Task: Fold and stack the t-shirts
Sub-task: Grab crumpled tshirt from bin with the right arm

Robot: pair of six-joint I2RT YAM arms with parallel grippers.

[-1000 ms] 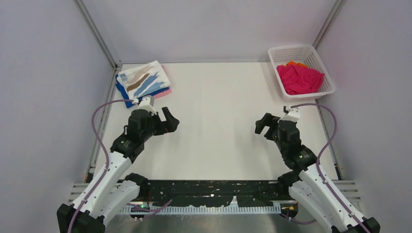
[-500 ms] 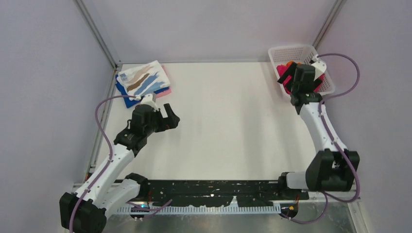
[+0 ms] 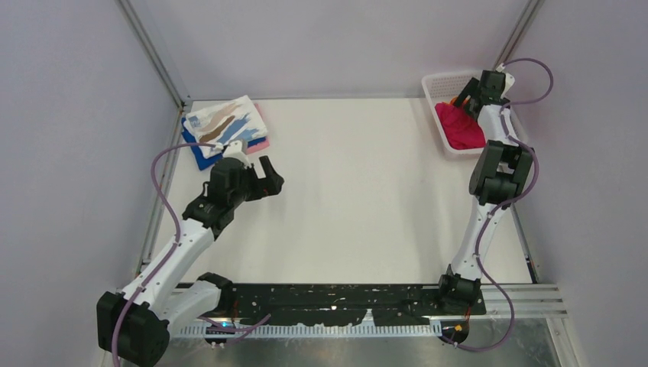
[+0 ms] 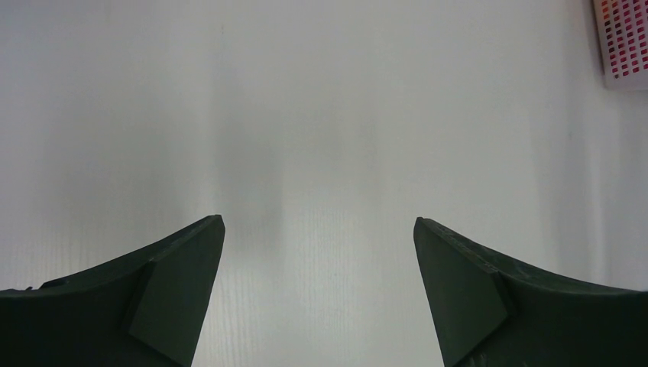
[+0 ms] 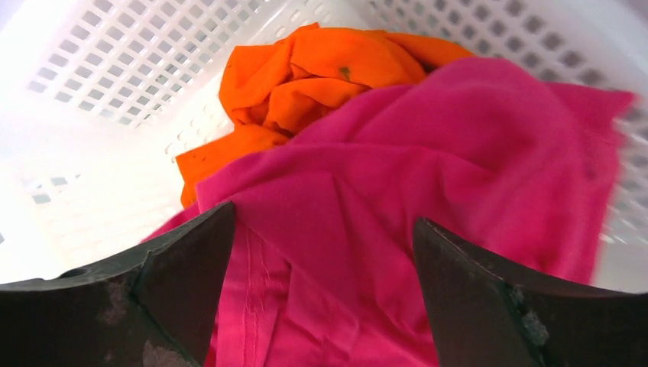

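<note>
Next, my right gripper lowers slightly onto the raised fold of the magenta t-shirt and closes there, since its open fingers already straddle that cloth.
A crumpled magenta t-shirt (image 3: 458, 126) lies in the white lattice basket (image 3: 437, 82) at the far right, with an orange t-shirt (image 3: 459, 100) bunched behind it. My right gripper (image 3: 477, 92) hangs over the basket, open. In the right wrist view its jaws (image 5: 325, 214) straddle the magenta t-shirt (image 5: 428, 199) just above the cloth, and the orange t-shirt (image 5: 321, 76) lies beyond. At the far left sits a folded stack: a white streaked t-shirt (image 3: 221, 122) on a blue one (image 3: 200, 157) and a pale pink one (image 3: 262, 144). My left gripper (image 3: 267, 174) is open and empty (image 4: 319, 222) over bare table.
The basket wall (image 5: 115, 61) rises close around the right gripper. A corner of the basket (image 4: 623, 42) shows at the upper right of the left wrist view. Grey walls and metal posts close in the white table (image 3: 351, 191).
My right arm has swung from the near right of the table up and out over the basket. My left gripper has crept a little forward and stayed open.
</note>
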